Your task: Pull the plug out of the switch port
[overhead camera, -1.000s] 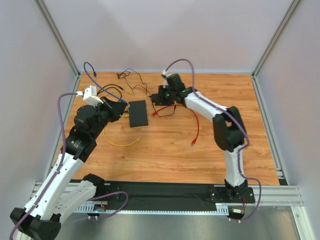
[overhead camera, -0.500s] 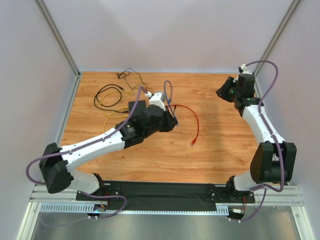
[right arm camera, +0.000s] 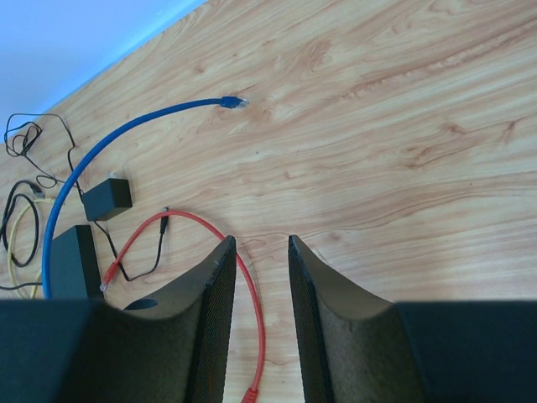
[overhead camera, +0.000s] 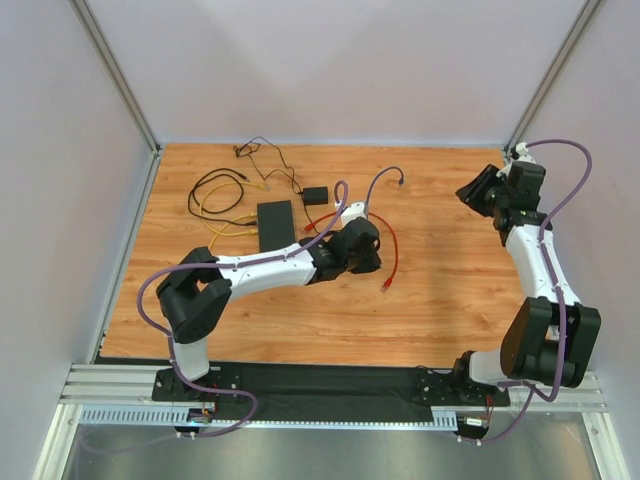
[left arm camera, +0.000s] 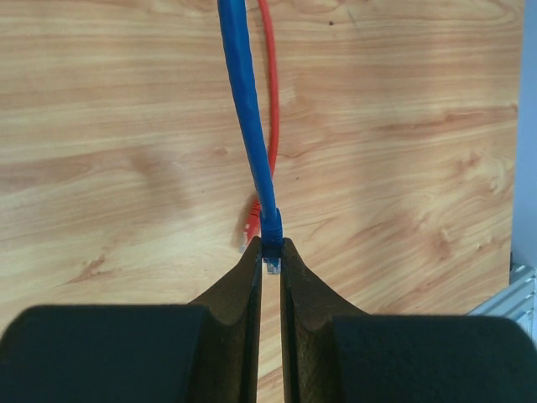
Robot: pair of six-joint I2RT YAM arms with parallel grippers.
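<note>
Next, my left gripper lowers to the bare wood (overhead camera: 378, 285) beside the red plug below it and releases the blue plug, since the blue plug is already clear of the switch (overhead camera: 276, 226).
The switch (overhead camera: 276, 226) is a flat black box lying left of centre; it also shows in the right wrist view (right arm camera: 74, 260). My left gripper (overhead camera: 368, 245) is to the right of it, above the table. It is shut on the plug (left arm camera: 271, 231) of the blue cable (left arm camera: 247, 109), pinched between the fingertips (left arm camera: 252, 262). The plug is clear of the switch. The cable's other end (overhead camera: 400, 181) lies free on the wood (right arm camera: 231, 102). My right gripper (overhead camera: 475, 190) is open and empty at the far right, near the wall (right arm camera: 260, 243).
A small black adapter (overhead camera: 316, 195) on a thin wire lies behind the switch. A red cable (overhead camera: 393, 250) curves beside the left gripper, with its plug (left arm camera: 251, 225) under the fingers. Yellow and black cables (overhead camera: 215, 195) are coiled at the back left.
My left arm has swung from the switch's left side, across it, to its right, taking the blue cable along. My right arm has drawn back from the adapter to the far right.
</note>
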